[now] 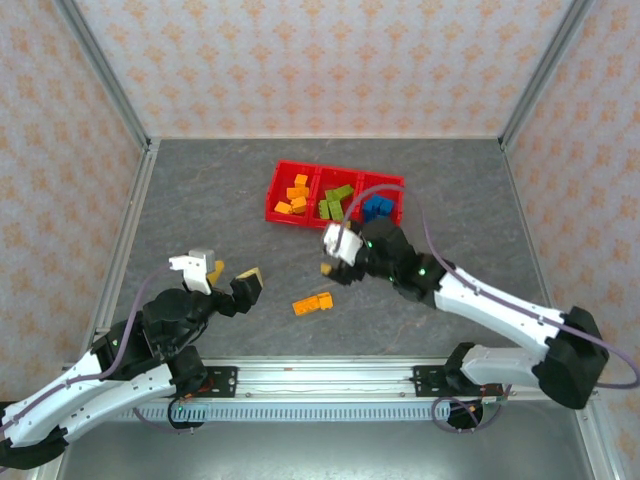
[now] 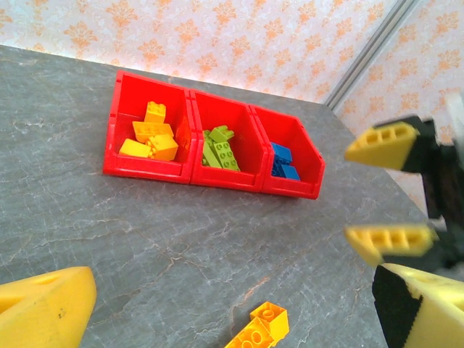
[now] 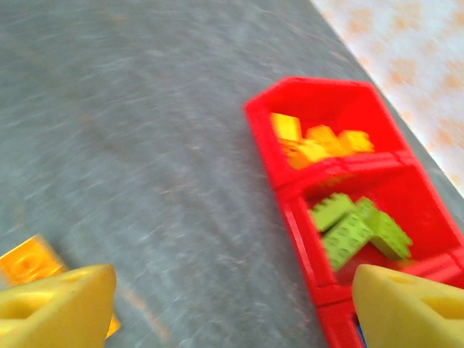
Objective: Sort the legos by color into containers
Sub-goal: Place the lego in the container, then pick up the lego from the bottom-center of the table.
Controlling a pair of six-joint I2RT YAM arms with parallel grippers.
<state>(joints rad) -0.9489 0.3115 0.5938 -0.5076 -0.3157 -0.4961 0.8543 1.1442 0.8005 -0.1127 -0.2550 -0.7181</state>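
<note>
The right gripper moves back toward the base next, then lowers over the longer orange brick (image 1: 306, 306).
The red containers (image 1: 272, 200) stand as one row at the back middle of the table. Their left bin holds orange legos (image 1: 297, 193), the middle one lime green legos (image 1: 336, 200), the right one blue legos (image 1: 377, 207). A pair of separate orange bricks (image 1: 313, 304) lies loose on the table in front. My right gripper (image 1: 335, 262) hovers between that pair and the tray, open, with nothing between its fingers (image 3: 54, 308). At the left, my left gripper (image 1: 234, 273) is open and holds nothing, and the orange pair (image 2: 262, 330) lies just ahead of it.
Metal frame posts and patterned walls close in the grey table on three sides. A rail with both arm bases runs along the near edge. Bare tabletop (image 1: 200, 200) stretches left of the tray and around the loose bricks.
</note>
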